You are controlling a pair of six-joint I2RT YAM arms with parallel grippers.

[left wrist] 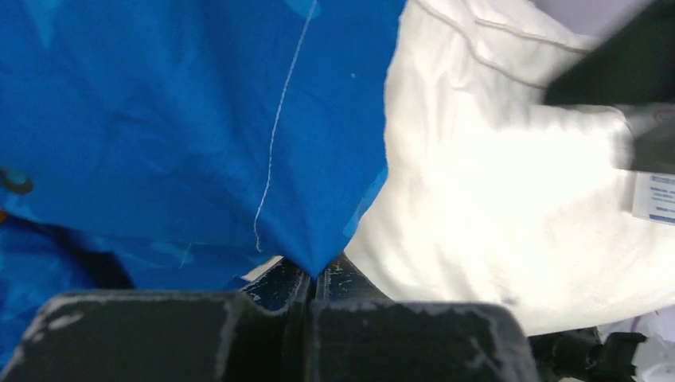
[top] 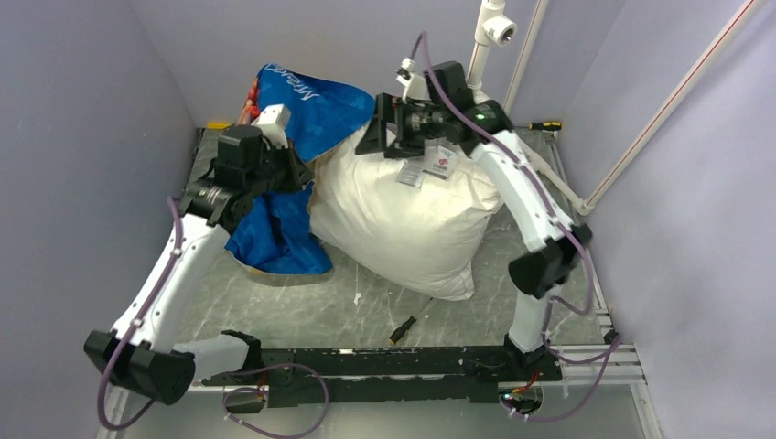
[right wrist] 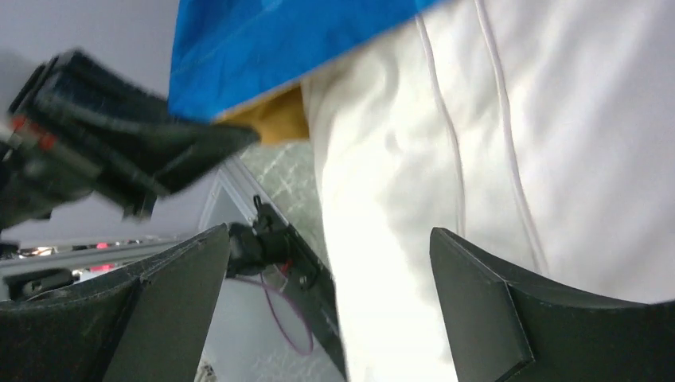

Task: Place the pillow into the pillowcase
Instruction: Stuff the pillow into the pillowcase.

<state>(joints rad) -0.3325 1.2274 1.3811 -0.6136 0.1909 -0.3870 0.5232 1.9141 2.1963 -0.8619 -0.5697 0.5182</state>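
Note:
I will next move my right gripper back and to the right in the top view, onto the pillow's side opposite the pillowcase (top: pixel 307 101), as my left gripper holds the pillowcase.
The plump white pillow (top: pixel 412 224) lies mid-table, its tags (top: pixel 428 166) at the far end. The blue pillowcase (top: pixel 307 101) is bunched at its left, rising at the back and drooping toward the front. My left gripper (top: pixel 302 176) is shut on a fold of the pillowcase (left wrist: pixel 199 119); the blue cloth runs into the closed jaws of the left gripper (left wrist: pixel 314 274), right beside the pillow (left wrist: pixel 509 199). My right gripper (top: pixel 373 133) hovers over the pillow's far end, open. Seen from the right wrist, the pillow (right wrist: pixel 477 143) fills the space beyond the right gripper (right wrist: pixel 326 306), and the pillowcase's orange lining (right wrist: pixel 275 119) peeks out.
A screwdriver (top: pixel 545 126) lies at the back right edge. A small dark object (top: pixel 403 327) rests on the marbled table (top: pixel 311 306) in front of the pillow. A white post (top: pixel 490 37) stands behind, and purple walls close in on both sides.

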